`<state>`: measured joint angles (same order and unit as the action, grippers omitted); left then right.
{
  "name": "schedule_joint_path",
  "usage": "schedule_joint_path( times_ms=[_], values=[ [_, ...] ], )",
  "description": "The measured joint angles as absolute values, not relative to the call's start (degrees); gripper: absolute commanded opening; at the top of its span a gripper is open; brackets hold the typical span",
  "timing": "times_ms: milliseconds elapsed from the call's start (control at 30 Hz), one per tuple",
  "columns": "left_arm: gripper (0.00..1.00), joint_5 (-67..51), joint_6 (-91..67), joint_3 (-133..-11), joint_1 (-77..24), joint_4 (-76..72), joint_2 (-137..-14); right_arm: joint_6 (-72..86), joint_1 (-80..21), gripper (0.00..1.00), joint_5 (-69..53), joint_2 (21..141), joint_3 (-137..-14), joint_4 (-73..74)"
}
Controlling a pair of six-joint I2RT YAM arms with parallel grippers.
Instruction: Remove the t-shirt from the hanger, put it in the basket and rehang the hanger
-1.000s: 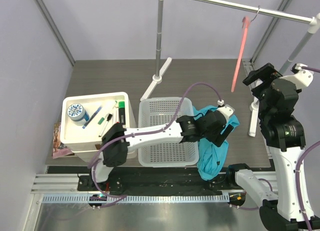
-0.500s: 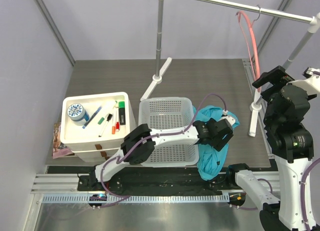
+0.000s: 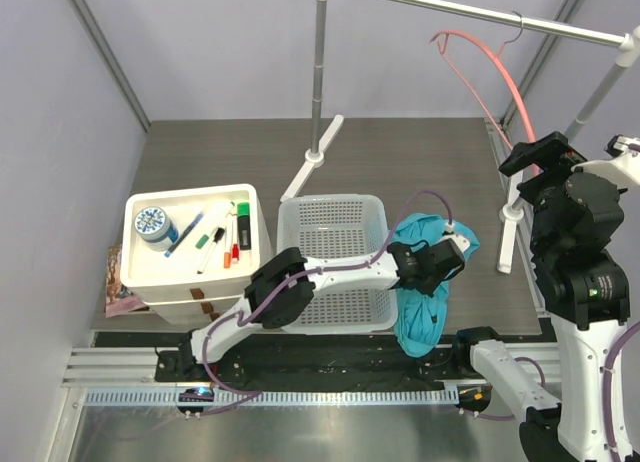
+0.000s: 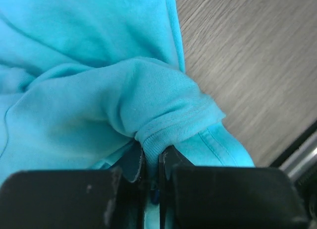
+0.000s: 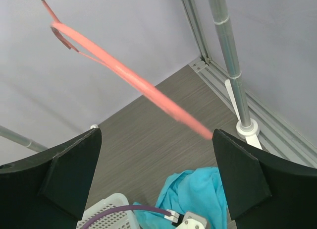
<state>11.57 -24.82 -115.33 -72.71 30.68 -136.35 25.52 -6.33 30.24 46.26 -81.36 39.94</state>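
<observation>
Next, my left gripper rises and swings left in the top view, over the white mesh basket's middle point(image 3: 335, 242) to release the t-shirt's fold, because the basket stands empty.
The turquoise t-shirt point(image 3: 425, 297) lies crumpled on the table just right of the white mesh basket point(image 3: 335, 244), off the hanger. My left gripper point(image 3: 445, 264) is shut on a ribbed fold of the t-shirt point(image 4: 99, 90), pinched between the black fingers point(image 4: 168, 164). The bare salmon-pink hanger point(image 3: 482, 54) hangs by its wire hook from the silver rail point(image 3: 430, 2), tilted out to the left. My right gripper point(image 3: 536, 154) stands open and empty just below the hanger's lower end. In the right wrist view the hanger point(image 5: 133, 80) slants across above the gripper point(image 5: 156, 140).
A white bin point(image 3: 150, 267) with pens and a tape roll sits at the left. The rack's left post point(image 3: 320, 72) rises behind the basket. The right post's foot point(image 3: 513, 214) stands beside the t-shirt and my right arm.
My left gripper has shut on the t-shirt. The bare hanger has swung round on the rail, from edge-on to spread leftward. The right arm drew back slightly.
</observation>
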Motion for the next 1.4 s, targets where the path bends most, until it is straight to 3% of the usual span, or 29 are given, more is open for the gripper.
schedule_joint_path(
  times_ms=[167, 433, 567, 800, 1300, 1333, 1400],
  values=[
    [0.0, 11.55, -22.02, -115.13, -72.31, 33.91, -128.09, 25.91, -6.66, 1.0, 29.85, 45.04, -81.49, 39.72],
    [0.0, 12.45, -19.42, -108.36, -72.18, 29.26, -98.72, 27.0, -6.94, 1.0, 29.21, 43.18, -81.28, 37.69],
    [0.0, 13.98, -18.11, -107.57, -72.18, 28.08, -90.3, 27.64, -6.96, 1.0, 27.88, 42.94, -81.1, 37.15],
    [0.0, 19.59, -16.05, -101.78, -72.18, 29.87, -82.26, 28.64, -7.09, 1.0, 23.24, 42.98, -81.03, 36.49],
    [0.0, 25.8, -25.3, -68.18, -67.7, 29.87, -72.27, 27.9, -7.18, 1.0, 12.03, 42.96, -83.55, 36.05],
    [0.03, 26.22, -25.93, -67.72, -67.35, 30.46, -72.4, 27.79, -7.2, 1.0, 11.18, 42.96, -84.12, 36.05],
    [0.19, 27.55, -27.24, -67.68, -66.98, 31.33, -73.17, 27.7, -7.25, 0.99, 8.51, 43.05, -85.06, 36.03]
  ],
)
